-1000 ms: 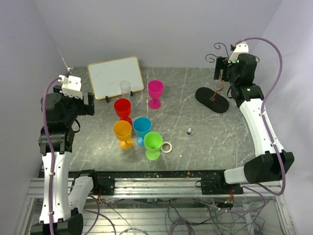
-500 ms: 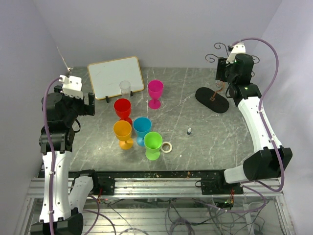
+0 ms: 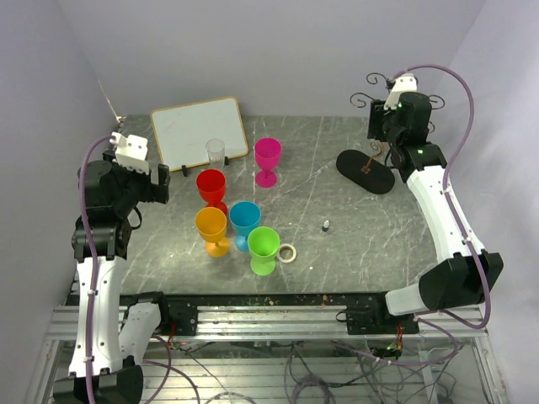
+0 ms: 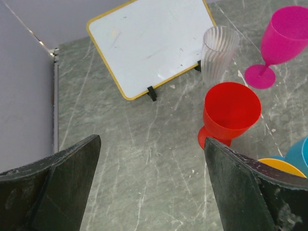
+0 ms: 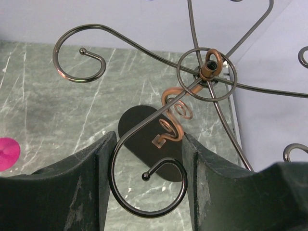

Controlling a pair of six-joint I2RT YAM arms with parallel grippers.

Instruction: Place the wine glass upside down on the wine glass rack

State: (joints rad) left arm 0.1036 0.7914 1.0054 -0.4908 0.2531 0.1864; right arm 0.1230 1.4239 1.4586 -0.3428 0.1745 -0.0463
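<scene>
The right gripper draws the rack (image 3: 365,171) back and to the left in the top view next and releases it, since clear tabletop nearer the goblets lies there.
The wine glass rack (image 3: 365,171), a dark wire stand with curled hook arms on a black oval base, stands at the back right. My right gripper (image 3: 383,126) is up among its arms. In the right wrist view the gripper (image 5: 147,159) has both fingers pressed against one curled hook, with the rack's base (image 5: 139,139) below. Several plastic goblets stand upright mid-table: red (image 3: 211,187), magenta (image 3: 268,158), blue (image 3: 245,220), orange (image 3: 211,227) and green (image 3: 263,247). My left gripper (image 3: 160,181) is open and empty, left of the red goblet (image 4: 231,113).
A small whiteboard (image 3: 198,126) leans at the back left with a clear tumbler (image 3: 216,153) in front of it. A tape roll (image 3: 287,252) lies by the green goblet. A tiny dark object (image 3: 326,225) stands right of centre. Walls enclose the table.
My right gripper has moved down and a little left among the rack's hooks. My left gripper has shifted slightly right toward the goblets. The goblets have not moved.
</scene>
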